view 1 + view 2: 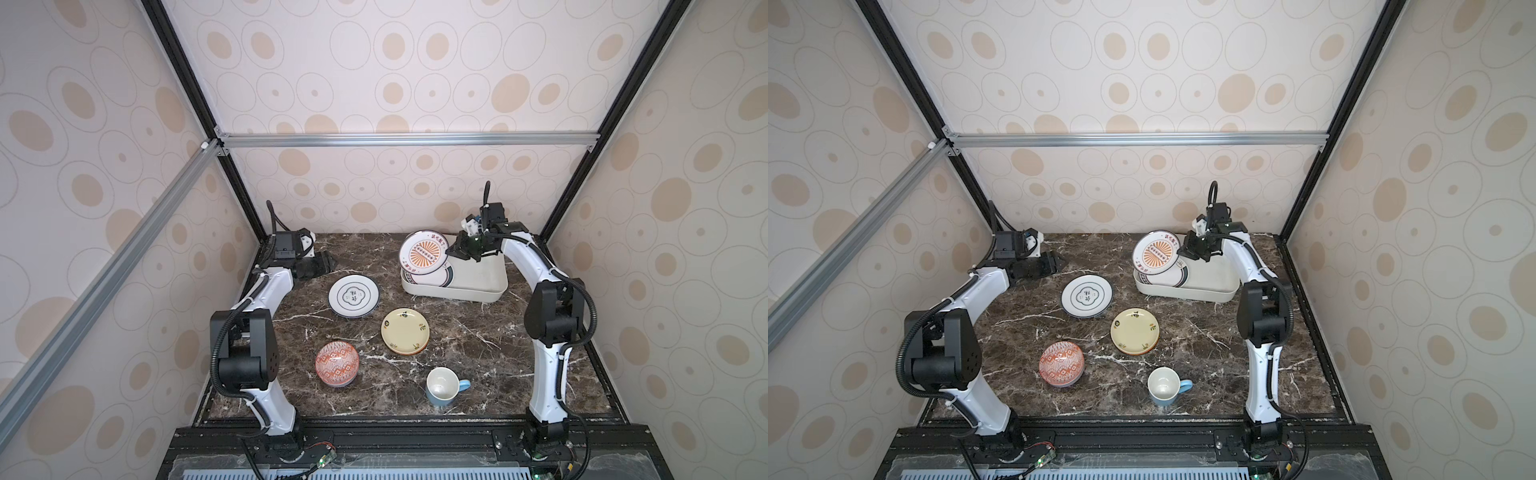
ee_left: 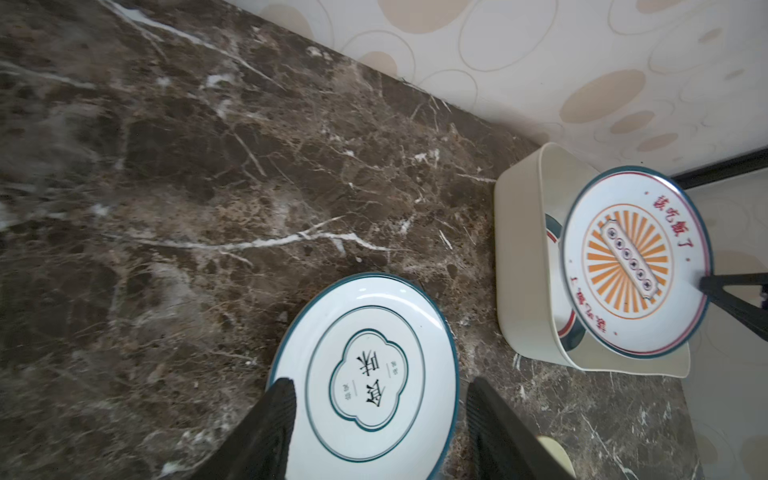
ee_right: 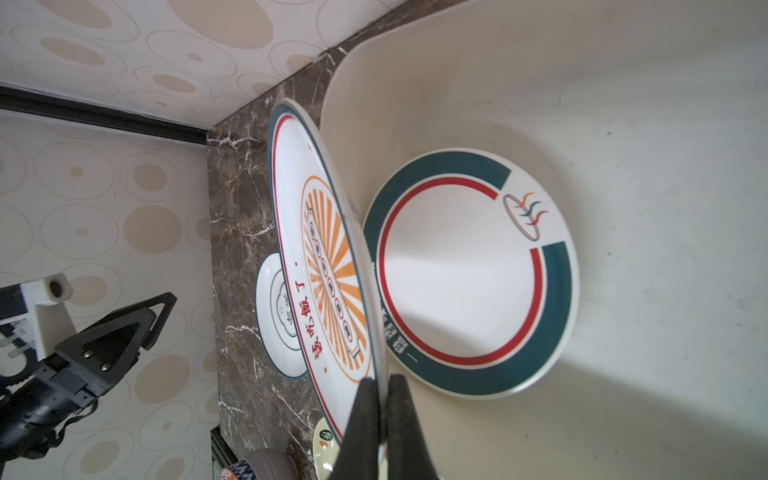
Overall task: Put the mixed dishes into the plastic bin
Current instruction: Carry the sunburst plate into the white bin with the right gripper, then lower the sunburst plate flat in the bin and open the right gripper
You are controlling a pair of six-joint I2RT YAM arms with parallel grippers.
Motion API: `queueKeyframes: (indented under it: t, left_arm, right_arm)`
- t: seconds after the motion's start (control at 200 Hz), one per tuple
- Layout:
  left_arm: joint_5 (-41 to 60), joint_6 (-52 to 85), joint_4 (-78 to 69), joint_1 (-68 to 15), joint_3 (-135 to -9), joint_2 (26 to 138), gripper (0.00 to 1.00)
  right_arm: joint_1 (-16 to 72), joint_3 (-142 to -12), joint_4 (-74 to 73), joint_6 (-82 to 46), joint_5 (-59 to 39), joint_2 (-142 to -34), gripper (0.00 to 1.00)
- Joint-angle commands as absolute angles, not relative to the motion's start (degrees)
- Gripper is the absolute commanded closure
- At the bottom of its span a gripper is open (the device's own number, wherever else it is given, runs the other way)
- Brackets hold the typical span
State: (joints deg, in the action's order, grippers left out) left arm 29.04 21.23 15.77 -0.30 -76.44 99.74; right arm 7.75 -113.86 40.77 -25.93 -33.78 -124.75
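Next, my right gripper moves down into the bin and releases the sunburst plate onto the green-lettered plate [image 3: 472, 272], because that one lies flat beneath the gripper.
My right gripper [image 3: 380, 380] is shut on the rim of a white plate with an orange sunburst [image 1: 424, 252], holding it tilted over the left end of the off-white plastic bin [image 1: 478, 289]. A white plate with a dark-green lettered rim [image 3: 461, 274] lies flat inside the bin. On the table sit a cream-yellow plate [image 1: 405, 330], a red-orange patterned bowl [image 1: 336, 362] and a light-blue mug [image 1: 442, 386]. My left gripper [image 2: 380, 386] is open at the back left, behind and to the left of a white teal-rimmed plate [image 1: 353, 296], with nothing between its fingers.
The bin stands at the back right against the wall. The dark marble table [image 1: 478, 345] is closed in by patterned walls on three sides. Bare marble lies to the right of the yellow plate and mug.
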Motion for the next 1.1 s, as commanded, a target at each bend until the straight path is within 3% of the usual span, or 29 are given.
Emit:
queueKeyframes:
  t: [0.0,0.21,1.095]
  left_arm:
    - [30.26,21.71,16.27,-4.45,-81.96,99.1,0.34]
    - [29.0,22.01,17.77,-8.79,-86.35,101.24,0.34]
    - [27.26,22.26,20.01,-9.3,-90.82,104.38,0.36]
  right_arm:
    - [7.26,-110.92,39.04,-24.13,-34.06,-121.37,1.0]
    - [6.3,-107.04,36.86,-23.8,-34.3,-121.62,1.0]
    - [4.39,-104.49,34.37,-25.17,-36.96,-127.77,1.0]
